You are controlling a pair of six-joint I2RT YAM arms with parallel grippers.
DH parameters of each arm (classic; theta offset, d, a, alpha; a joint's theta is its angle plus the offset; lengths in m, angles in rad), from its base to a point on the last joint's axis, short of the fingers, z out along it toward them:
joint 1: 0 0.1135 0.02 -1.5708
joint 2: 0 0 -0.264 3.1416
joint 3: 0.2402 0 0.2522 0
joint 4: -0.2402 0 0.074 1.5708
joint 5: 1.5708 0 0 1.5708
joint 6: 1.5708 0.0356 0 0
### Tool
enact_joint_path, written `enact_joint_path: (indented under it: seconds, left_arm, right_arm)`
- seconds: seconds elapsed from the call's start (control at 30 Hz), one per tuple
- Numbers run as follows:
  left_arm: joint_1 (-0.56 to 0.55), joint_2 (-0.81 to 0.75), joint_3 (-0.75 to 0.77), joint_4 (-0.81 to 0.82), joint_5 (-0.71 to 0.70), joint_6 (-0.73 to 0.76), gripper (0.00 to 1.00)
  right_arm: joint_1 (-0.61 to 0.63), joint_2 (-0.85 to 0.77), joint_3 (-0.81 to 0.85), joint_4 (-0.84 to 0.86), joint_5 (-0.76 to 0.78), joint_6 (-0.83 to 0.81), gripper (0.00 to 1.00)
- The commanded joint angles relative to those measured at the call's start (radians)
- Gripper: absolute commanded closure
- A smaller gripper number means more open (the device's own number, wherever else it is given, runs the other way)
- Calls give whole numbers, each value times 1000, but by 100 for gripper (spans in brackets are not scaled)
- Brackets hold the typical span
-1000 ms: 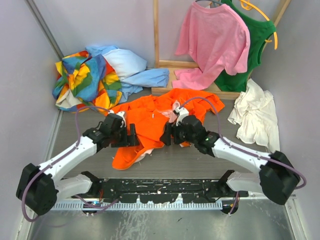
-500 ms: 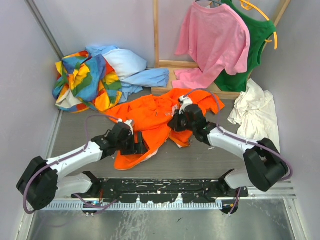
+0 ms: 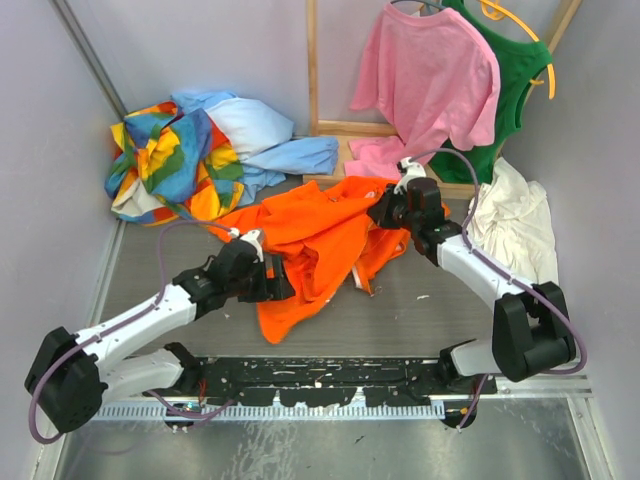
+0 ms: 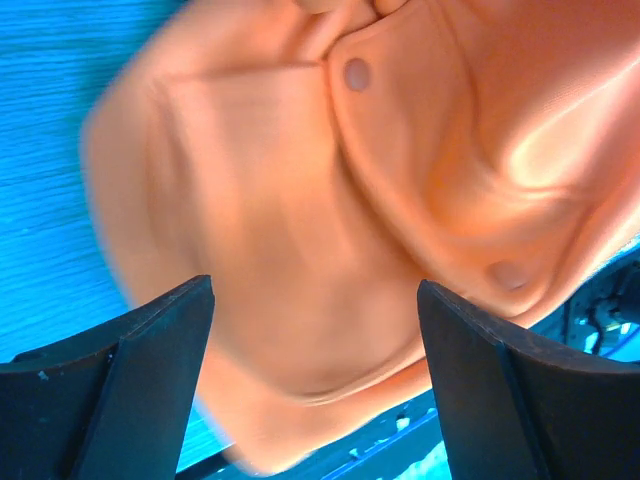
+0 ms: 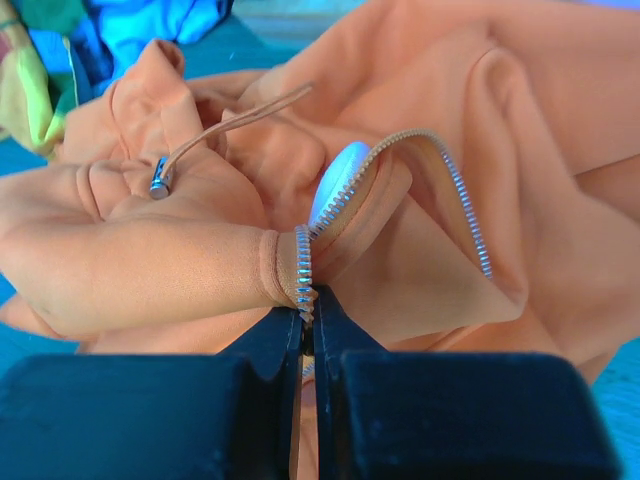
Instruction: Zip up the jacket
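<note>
My left gripper moves farther over the jacket next. It then goes down onto the fabric beside the snap-stud flap, since my open fingers stand at the jacket's edge.
The orange jacket (image 3: 318, 238) lies crumpled in the middle of the table, one flap stretched towards the back right. My right gripper (image 3: 388, 210) is shut on its zipper edge; in the right wrist view the fingertips (image 5: 308, 305) pinch the metal zipper teeth (image 5: 462, 195), and a cord with a metal tip (image 5: 160, 180) lies on the fabric. My left gripper (image 3: 277, 283) sits at the jacket's near left edge. It is open, its fingers (image 4: 150, 350) apart over orange fabric (image 4: 300, 230) that carries two snap studs (image 4: 357, 73).
A multicoloured garment (image 3: 165, 155) and a light blue one (image 3: 270, 145) are heaped at the back left. A pink T-shirt (image 3: 425, 85) and a green top (image 3: 505, 90) hang at the back right by a wooden frame (image 3: 313, 70). A white cloth (image 3: 515, 225) lies at the right.
My right gripper shut on the jacket's zipper edge and pulled it towards the back right, dragging the jacket along. The left gripper shifted nearer along the jacket's left edge and stayed open.
</note>
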State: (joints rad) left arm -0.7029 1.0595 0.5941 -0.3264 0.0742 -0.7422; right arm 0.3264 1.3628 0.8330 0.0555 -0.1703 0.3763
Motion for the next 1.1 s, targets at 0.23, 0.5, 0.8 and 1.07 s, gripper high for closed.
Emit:
enact_joint_path:
  seconds: [0.23, 0.5, 0.8, 1.07]
  left_arm:
    - [-1, 29, 130, -158, -16, 162, 13]
    - [-141, 195, 237, -117, 40, 230, 13]
    - [-285, 477, 447, -225, -159, 366, 13]
    - [-283, 701, 522, -257, -275, 421, 17]
  right_arm:
    - [-78, -50, 4, 36, 25, -40, 95]
    - [-86, 1, 60, 47, -23, -25, 94]
    - [-86, 19, 39, 65, -94, 2, 92]
    - [-86, 40, 15, 69, -115, 1, 89]
